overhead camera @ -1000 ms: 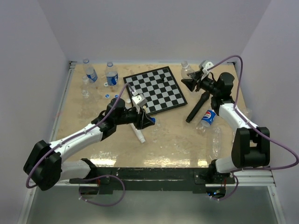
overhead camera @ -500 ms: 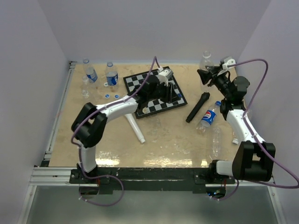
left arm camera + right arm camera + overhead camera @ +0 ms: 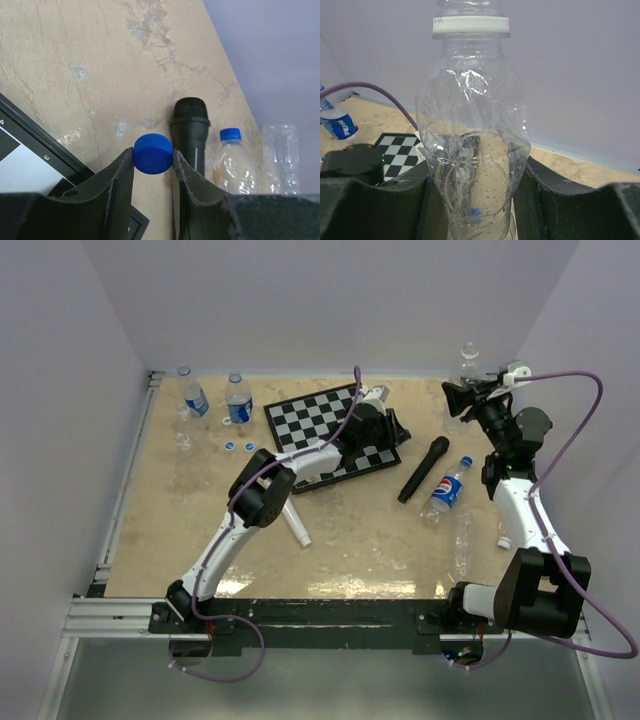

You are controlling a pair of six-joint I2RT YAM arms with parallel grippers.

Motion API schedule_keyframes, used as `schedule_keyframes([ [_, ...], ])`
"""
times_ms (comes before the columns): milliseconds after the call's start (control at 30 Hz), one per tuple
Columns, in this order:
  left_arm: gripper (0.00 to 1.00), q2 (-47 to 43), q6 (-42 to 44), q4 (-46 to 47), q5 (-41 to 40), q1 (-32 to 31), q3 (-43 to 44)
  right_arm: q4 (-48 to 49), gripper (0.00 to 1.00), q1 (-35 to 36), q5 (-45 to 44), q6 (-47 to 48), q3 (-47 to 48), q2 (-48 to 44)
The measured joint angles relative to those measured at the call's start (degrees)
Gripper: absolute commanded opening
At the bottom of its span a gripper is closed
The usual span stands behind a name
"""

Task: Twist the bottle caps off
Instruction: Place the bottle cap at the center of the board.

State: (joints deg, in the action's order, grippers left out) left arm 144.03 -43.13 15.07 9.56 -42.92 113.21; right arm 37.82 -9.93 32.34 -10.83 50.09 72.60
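The left gripper will next bring the small blue cap down onto empty table between the chessboard's edge and the black microphone, then let it go.
My left gripper (image 3: 398, 427) reaches over the chessboard's right edge and is shut on a small blue bottle cap (image 3: 153, 154), held above the table. My right gripper (image 3: 458, 398) is at the back right, shut on a clear label-free bottle (image 3: 472, 145) that it holds upright off the table. The bottle has a white neck ring (image 3: 470, 25); its top is cut off by the frame. A logo bottle with a blue cap (image 3: 447, 490) lies by the black microphone (image 3: 423, 468). Two blue-labelled bottles (image 3: 238, 400) stand at the back left.
The chessboard (image 3: 320, 420) lies at the back centre. A white tube (image 3: 293, 522) lies in front of it. Two loose blue caps (image 3: 229, 447) lie left of the board. A clear bottle (image 3: 462, 540) lies at the right. Walls close in on three sides.
My left arm has swung from the table's middle across the chessboard to its right edge. My right gripper has carried the clear bottle up and toward the back right corner.
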Motion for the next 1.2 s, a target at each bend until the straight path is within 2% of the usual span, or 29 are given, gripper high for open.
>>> schedule_keyframes([
  [200, 0.04, 6.93, -2.34, -0.11, -5.2, -0.94, 5.49, 0.02, 0.1, -0.22, 0.28, -0.85, 0.0, 0.0],
  [467, 0.27, 8.24, -0.24, -1.53, -9.31, -1.55, 10.14, 0.28, 0.1, -0.55, 1.31, -1.62, 0.0, 0.13],
  [900, 0.56, 8.24, 5.92, -5.05, -10.84, -1.75, 10.54, 0.42, 0.09, -0.83, 2.8, -2.03, -0.04, 0.79],
  [1067, 0.61, 7.98, 8.44, -5.81, -11.13, -1.75, 10.99, 0.35, 0.09, -0.92, 3.32, -2.05, -0.11, 1.31],
  [1200, 0.7, 4.02, 11.1, -5.44, -11.15, -1.73, 5.88, 0.2, 0.08, -0.98, 4.07, -2.05, -0.2, 1.33],
])
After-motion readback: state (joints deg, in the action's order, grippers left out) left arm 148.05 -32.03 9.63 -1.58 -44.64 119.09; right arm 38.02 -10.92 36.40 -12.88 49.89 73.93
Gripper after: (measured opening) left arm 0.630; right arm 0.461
